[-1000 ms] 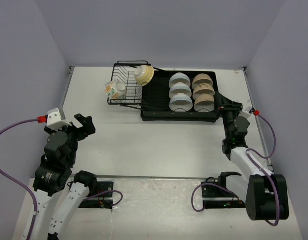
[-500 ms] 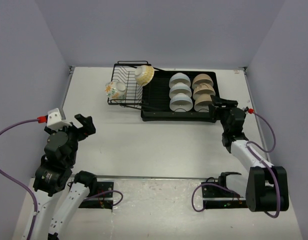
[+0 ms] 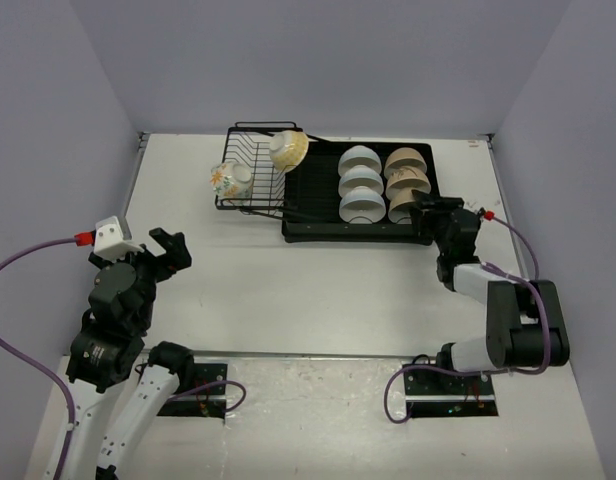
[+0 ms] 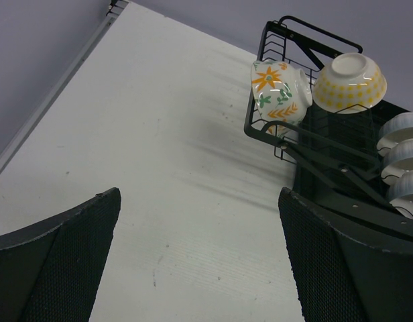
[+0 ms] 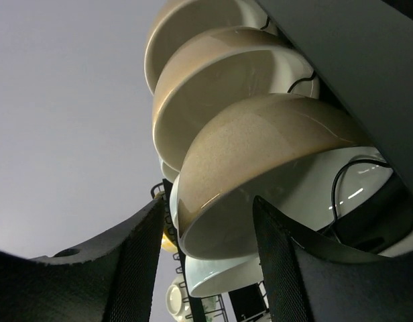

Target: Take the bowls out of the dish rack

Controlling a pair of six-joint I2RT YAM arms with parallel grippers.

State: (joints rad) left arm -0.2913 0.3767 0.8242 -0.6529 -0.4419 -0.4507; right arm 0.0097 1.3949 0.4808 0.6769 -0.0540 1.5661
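My right gripper should turn slightly and close around the rim of the nearest beige bowl (image 3: 407, 210) next.
The black dish rack (image 3: 256, 180) joins a shallow black drain tray (image 3: 318, 190). The tray holds three white bowls (image 3: 360, 186) and three beige bowls (image 3: 407, 185) on edge. A yellow patterned bowl (image 3: 288, 150) and an orange-flowered bowl (image 3: 226, 180) lean on the wire basket; both show in the left wrist view, the yellow one (image 4: 350, 83) beside the flowered one (image 4: 279, 91). My right gripper (image 3: 422, 212) is open, its fingers either side of the rim of the nearest beige bowl (image 5: 260, 168). My left gripper (image 3: 172, 246) is open and empty over bare table, well left of the rack.
White table (image 3: 288, 280) between grey walls. The right arm lies along the tray's right end (image 3: 435, 215). A raised strip runs along the table's left edge (image 4: 52, 87).
My right gripper has moved left and towards the tray, from beside its right end to the nearest beige bowl. The left arm has not moved.
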